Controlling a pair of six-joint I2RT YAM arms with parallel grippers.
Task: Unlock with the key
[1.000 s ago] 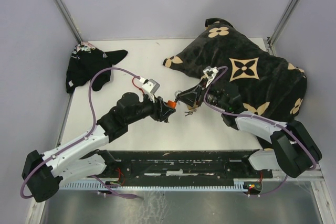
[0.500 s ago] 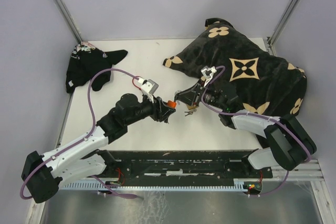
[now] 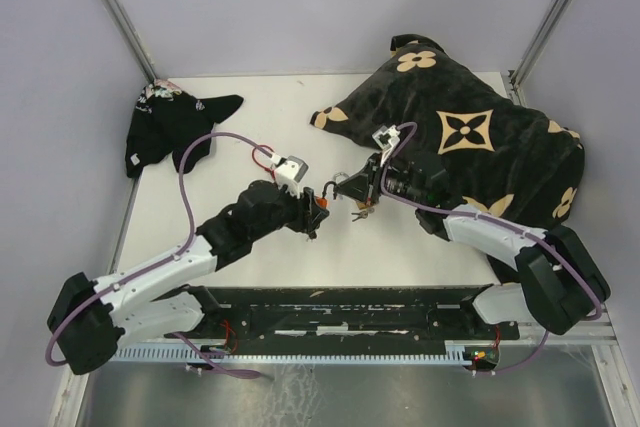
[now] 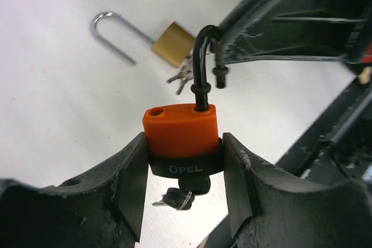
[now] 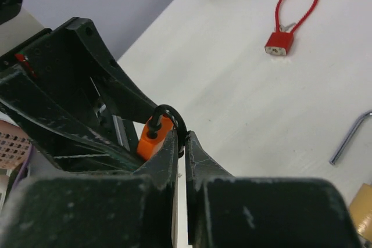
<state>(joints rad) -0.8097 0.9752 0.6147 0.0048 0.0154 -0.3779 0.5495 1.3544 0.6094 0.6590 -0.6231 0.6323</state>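
My right gripper brings the orange padlock down next, tilting downward beside the brass padlock. It then releases the orange padlock's shackle, since its loose end clears that padlock's hole.
An orange padlock with a black base sits between the fingers of my left gripper, which is shut on it. A black-headed key sticks in its underside. Its black shackle has one leg in the body; the free end stands clear of the empty hole. My right gripper is shut on the shackle above the orange body. In the top view both grippers meet mid-table: left gripper, right gripper, padlock.
A brass padlock with an open long shackle and keys lies on the table just beyond, also in the top view. A red cable padlock lies farther left. A black patterned bag fills the back right; black cloth lies back left.
The right gripper has moved left onto the padlock's shackle. The left arm has shifted slightly forward, still holding the orange padlock.
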